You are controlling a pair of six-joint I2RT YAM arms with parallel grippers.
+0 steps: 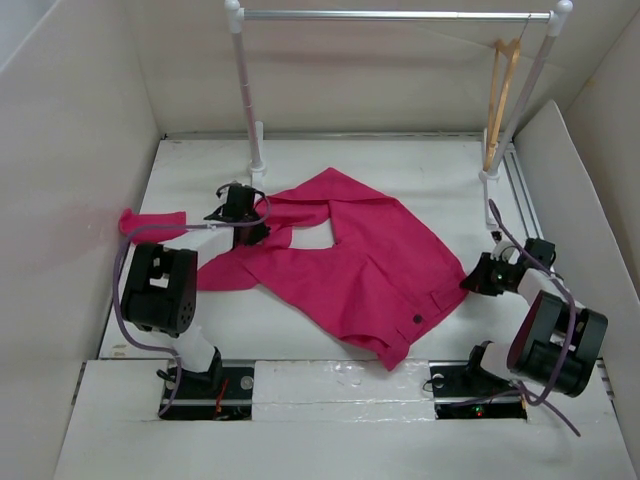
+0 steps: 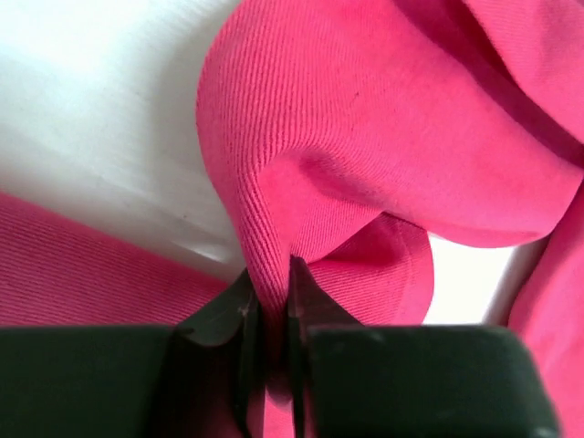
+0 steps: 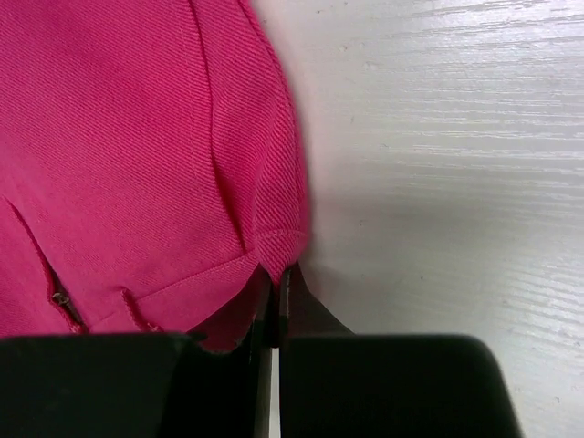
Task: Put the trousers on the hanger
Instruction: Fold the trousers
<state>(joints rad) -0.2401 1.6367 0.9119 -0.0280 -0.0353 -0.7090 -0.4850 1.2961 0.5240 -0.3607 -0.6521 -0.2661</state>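
Observation:
The left gripper will move outward and to the left in the top view and let go of the fold of the trousers over the tabletop's far corner, because the trousers (image 1: 370, 260) lie rumpled.
The magenta trousers (image 1: 370, 260) lie spread and rumpled on the white table, one leg trailing off to the left. My left gripper (image 1: 250, 228) sits at their upper left. In the left wrist view it (image 2: 269, 285) is shut on a raised fold of the trousers (image 2: 365, 119). My right gripper (image 1: 468, 282) is at the right corner of the cloth. In the right wrist view it (image 3: 278, 278) is shut, pinching the hemmed corner of the trousers (image 3: 119, 155). The tan wooden hanger (image 1: 503, 95) hangs from the right end of the rail, apart from both grippers.
A rack with a grey rail (image 1: 390, 15) and white posts (image 1: 245, 90) stands along the back of the table. Its right post (image 1: 530, 90) is just to the right of the hanger. White walls (image 1: 70, 150) enclose the table on the left, back and right.

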